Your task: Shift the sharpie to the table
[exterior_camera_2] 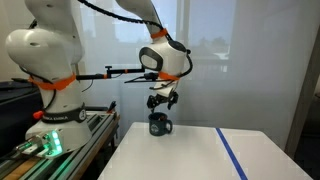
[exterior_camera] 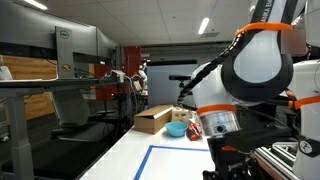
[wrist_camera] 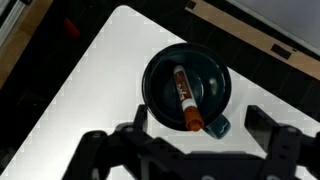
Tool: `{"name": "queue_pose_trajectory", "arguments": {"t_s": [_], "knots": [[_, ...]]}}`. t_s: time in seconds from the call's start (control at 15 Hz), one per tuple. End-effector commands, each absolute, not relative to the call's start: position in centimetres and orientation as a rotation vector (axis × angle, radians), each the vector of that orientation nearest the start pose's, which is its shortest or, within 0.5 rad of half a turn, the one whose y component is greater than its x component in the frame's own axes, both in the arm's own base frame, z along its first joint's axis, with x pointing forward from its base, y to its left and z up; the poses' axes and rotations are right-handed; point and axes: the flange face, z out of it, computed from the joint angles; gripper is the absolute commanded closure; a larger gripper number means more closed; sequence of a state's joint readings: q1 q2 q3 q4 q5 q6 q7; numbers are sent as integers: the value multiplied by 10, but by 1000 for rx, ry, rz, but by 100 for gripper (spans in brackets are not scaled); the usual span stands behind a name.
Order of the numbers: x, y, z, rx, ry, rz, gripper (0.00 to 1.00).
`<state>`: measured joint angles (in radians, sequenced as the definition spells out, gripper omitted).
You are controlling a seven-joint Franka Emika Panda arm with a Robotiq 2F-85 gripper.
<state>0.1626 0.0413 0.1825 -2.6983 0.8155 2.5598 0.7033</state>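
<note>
My gripper needs to lower slightly and close on the sharpie's near end, which lies just below the open fingers, since that end reaches the mug's rim.
The sharpie (wrist_camera: 184,95), with a white body and an orange-red label and cap, lies slanted inside a dark mug (wrist_camera: 152,85). The mug stands on the white table (wrist_camera: 85,95) near its corner. My gripper (wrist_camera: 201,122) is open and empty. It hangs just above the mug, with one finger on each side of it. In an exterior view the gripper (exterior_camera_2: 162,101) is directly over the mug (exterior_camera_2: 160,126), near the far end of the table (exterior_camera_2: 190,158). The sharpie's top shows in one exterior view.
A blue tape line (exterior_camera_2: 232,155) runs along the table top. A cardboard box (exterior_camera: 152,118) and a blue bowl-like thing (exterior_camera: 177,129) sit at the table's far end. The robot base and its rail (exterior_camera_2: 55,135) stand beside the table. Table edges are close to the mug.
</note>
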Motion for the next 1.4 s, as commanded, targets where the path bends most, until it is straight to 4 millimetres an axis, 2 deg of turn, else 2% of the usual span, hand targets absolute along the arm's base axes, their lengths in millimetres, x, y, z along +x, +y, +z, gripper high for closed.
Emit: {"name": "queue_pose_trajectory", "arguments": {"t_s": [0.0, 0.47, 0.6, 0.67, 0.73, 0.8, 1.0, 1.07, 1.2, 1.27, 1.33], "knots": [[379, 120, 195, -2427, 1475, 472, 0], [381, 120, 178, -2430, 1499, 514, 0], [382, 121, 176, -2430, 1501, 519, 25], [382, 121, 175, -2430, 1502, 523, 34], [383, 122, 175, -2430, 1502, 523, 34], [383, 123, 174, -2430, 1502, 526, 51], [383, 124, 173, -2430, 1502, 529, 74], [383, 124, 173, -2431, 1503, 531, 79], [382, 124, 172, -2433, 1503, 531, 96], [382, 125, 172, -2435, 1503, 532, 100], [383, 125, 172, -2435, 1501, 530, 97]]}}
